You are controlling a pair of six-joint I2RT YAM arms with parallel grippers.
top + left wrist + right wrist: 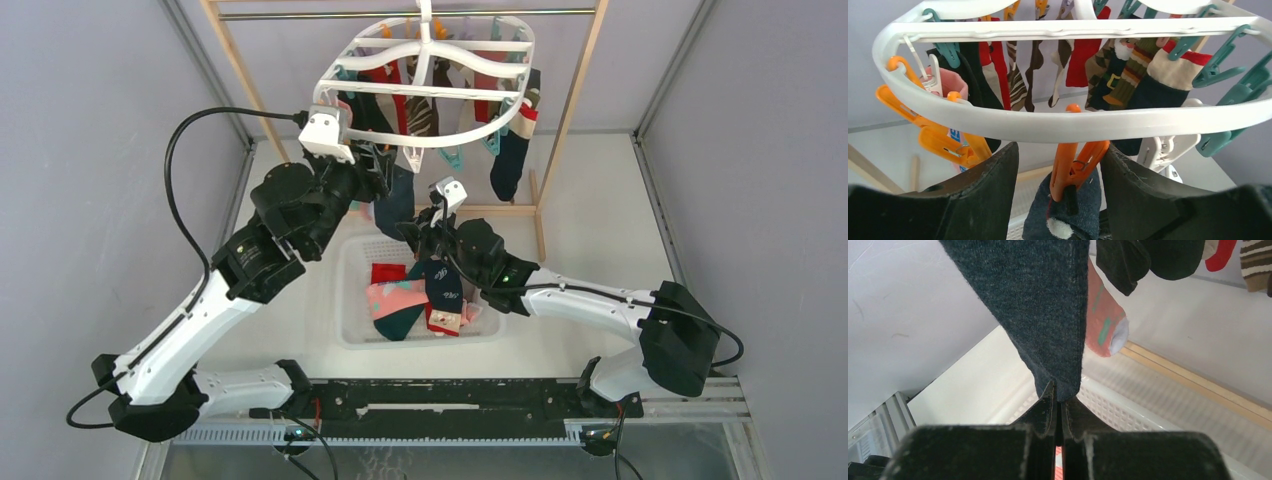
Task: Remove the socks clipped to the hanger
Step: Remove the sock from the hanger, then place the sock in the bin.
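My right gripper draws the navy sock down and back over the basket with the loose socks next, then releases it there.
The white oval hanger (430, 92) hangs from a rod at the back, with several socks still clipped under it. A dark navy sock (397, 203) hangs from an orange clip (1075, 167) on the hanger's near rim (1058, 125). My left gripper (1060, 200) is open, its jaws standing either side of that orange clip; the right jaw touches the clip's arm. My right gripper (1060, 390) is shut on the navy sock's lower end (1048, 305), just above the basket. It shows in the top view (415, 235) below the left gripper (378, 160).
A white mesh basket (352, 330) on the table holds several loose socks (415, 300). The wooden rack frame (560, 130) stands around the hanger. Other orange, white and teal clips (943, 145) dangle along the rim. Grey walls close in both sides.
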